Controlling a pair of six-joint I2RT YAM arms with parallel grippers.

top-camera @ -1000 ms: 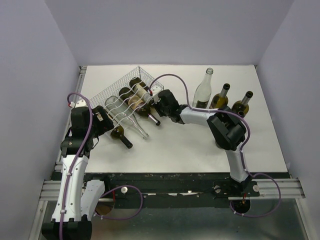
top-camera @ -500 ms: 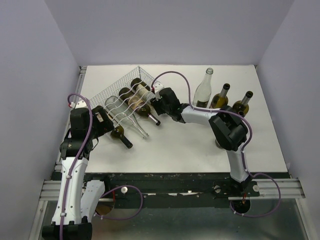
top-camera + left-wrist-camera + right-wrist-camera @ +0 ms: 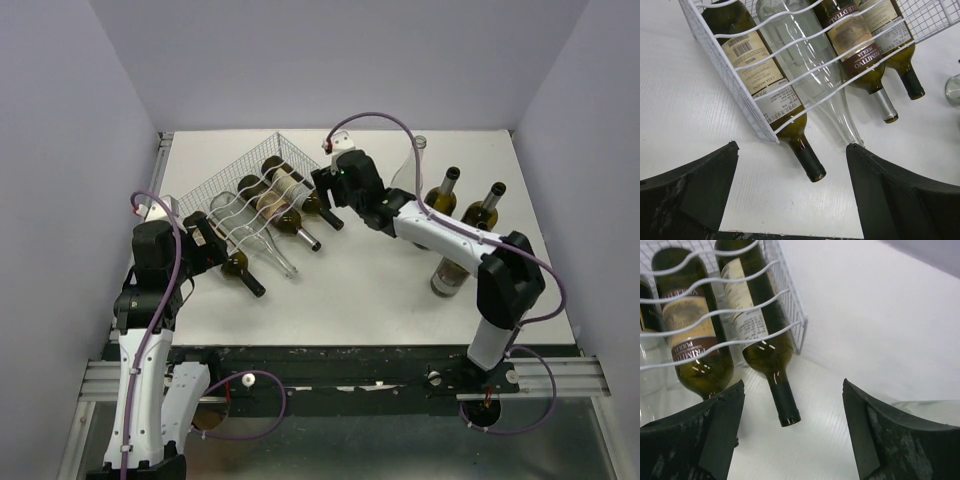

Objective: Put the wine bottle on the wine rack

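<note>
Back from my right gripper and to its right in the top view, the bottle under my forearm point(image 3: 449, 279) stands unracked, so I will swing that way onto it.
The white wire wine rack point(image 3: 222, 180) lies on the left half of the table with several bottles in its grooves, necks sticking out toward me. The rightmost one is a dark green wine bottle point(image 3: 318, 205) with a pale label. In the right wrist view this bottle point(image 3: 757, 325) lies beside the rack's end wall point(image 3: 790, 305). My right gripper point(image 3: 322, 190) hovers just over its neck, open point(image 3: 793, 385) and apart from it. My left gripper point(image 3: 215, 252) is open point(image 3: 791, 146) by the neck of the leftmost bottle point(image 3: 807, 160), holding nothing.
At the back right stand a clear bottle point(image 3: 417, 150) and two dark bottles point(image 3: 441, 195) point(image 3: 486, 208). Another bottle point(image 3: 447, 275) stands under my right forearm. Purple-grey walls close in the table on three sides.
My right gripper has opened and let go of the dark bottle, which now rests in the rack. The right arm has lifted and drawn back to the upper right. The left arm has barely moved.
</note>
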